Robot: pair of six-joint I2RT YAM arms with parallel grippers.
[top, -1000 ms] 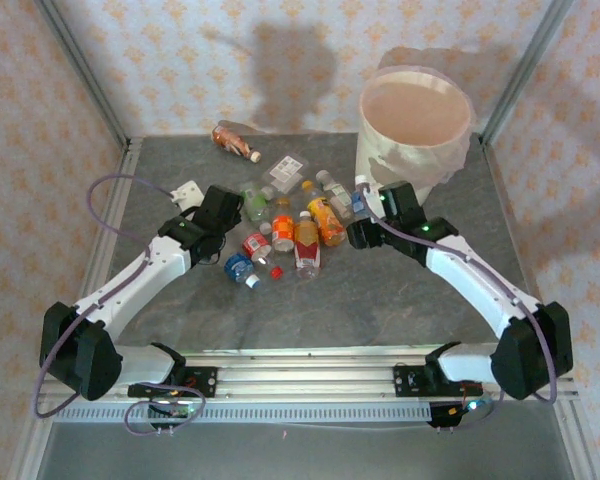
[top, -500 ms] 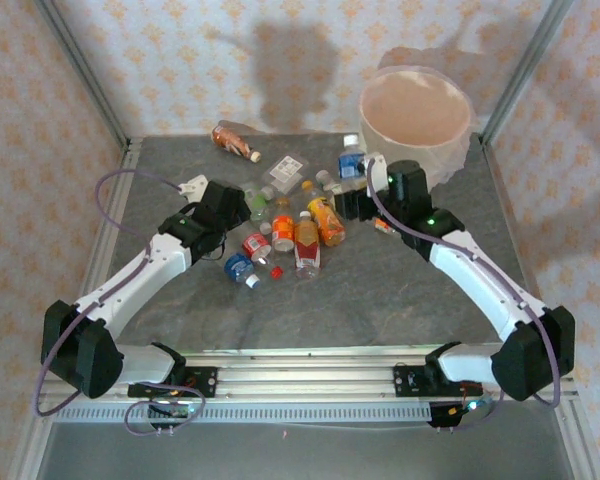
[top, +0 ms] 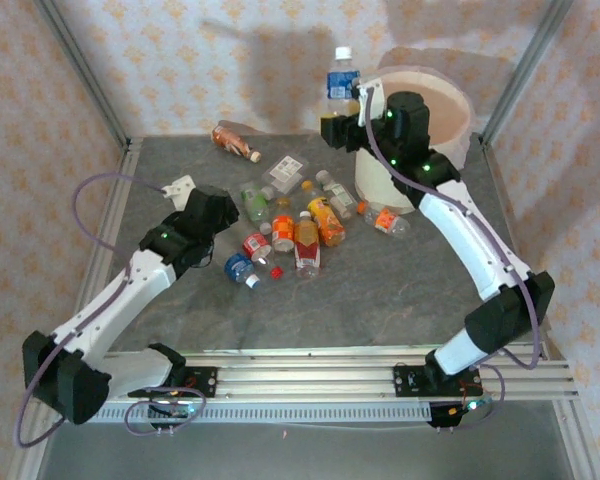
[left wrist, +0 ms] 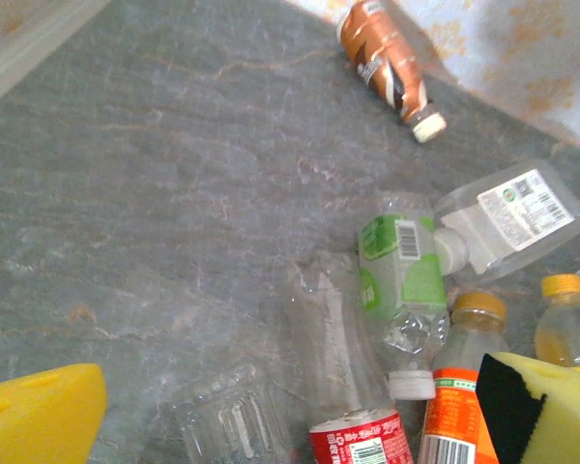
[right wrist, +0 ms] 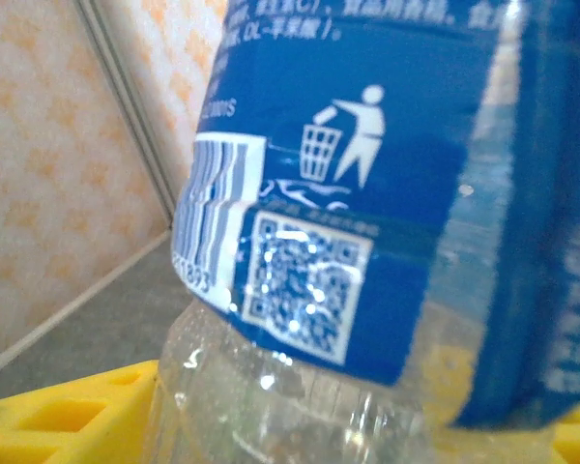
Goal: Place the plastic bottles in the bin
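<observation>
The right gripper swings over the white bin's opening (top: 440,102) beside it next, turns downward and releases the blue-labelled bottle, since the bottle is still outside the bin's rim.
My right gripper (top: 345,118) is shut on a blue-labelled bottle (top: 341,82), held upright in the air just left of the white bin's rim (top: 417,72). In the right wrist view the blue-labelled bottle (right wrist: 348,222) sits between the yellow pads (right wrist: 68,416) of my right gripper (right wrist: 319,435). My left gripper (top: 223,214) hovers open over the left side of the bottle pile (top: 295,225). In the left wrist view, a clear red-labelled bottle (left wrist: 353,387) and a crushed clear bottle (left wrist: 227,420) lie below the open left gripper (left wrist: 288,418).
A brown bottle (top: 235,142) lies apart at the back left. An orange-labelled bottle (top: 388,220) rests by the bin's base. A green-labelled bottle (left wrist: 401,280), a flat clear bottle (left wrist: 507,217) and orange-capped ones (left wrist: 565,329) crowd the pile. Metal frame posts (top: 80,70) flank the table.
My right arm has raised the blue-labelled bottle from the table up to the bin's rim. My left arm has drawn back slightly over the pile's left side.
</observation>
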